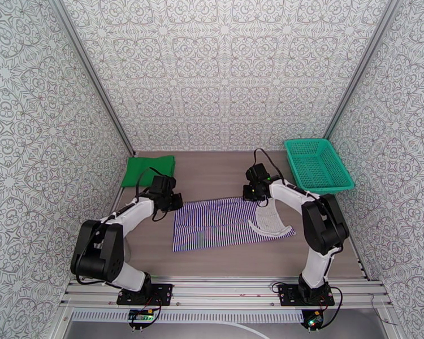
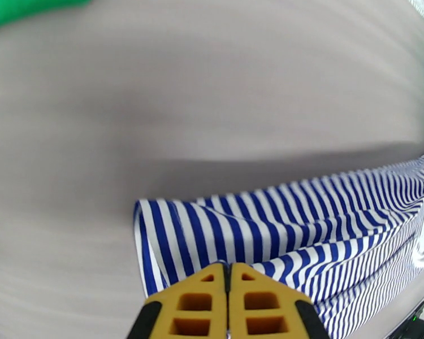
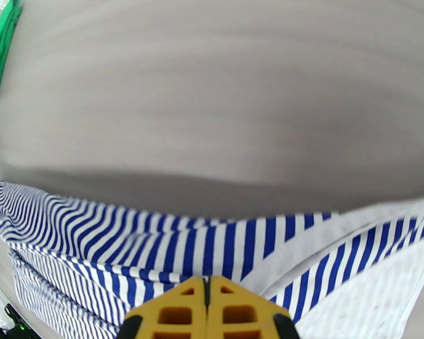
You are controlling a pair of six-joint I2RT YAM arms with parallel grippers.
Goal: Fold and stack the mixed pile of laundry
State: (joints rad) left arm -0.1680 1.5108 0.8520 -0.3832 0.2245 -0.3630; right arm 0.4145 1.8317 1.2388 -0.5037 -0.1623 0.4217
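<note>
My left gripper draws the pinched corner back over the shirt's striped body behind the gripper next and releases, since the cloth still lies spread.
The striped shirt lies spread across the middle of the table, its white collar trim at the right. My left gripper is shut on the shirt's far left corner, yellow fingers pressed together over the cloth. At the far right edge my right gripper is shut on the shirt as well, its fingers closed with striped fabric lifted under them. The green cloth lies folded at the back left of the table; the green cloth is in the left wrist view's top left corner, and the green cloth at the right wrist view's left edge.
A teal mesh basket stands at the back right, against the patterned wall. Bare brown tabletop lies between the green cloth and the basket. Patterned walls close in the table on three sides.
</note>
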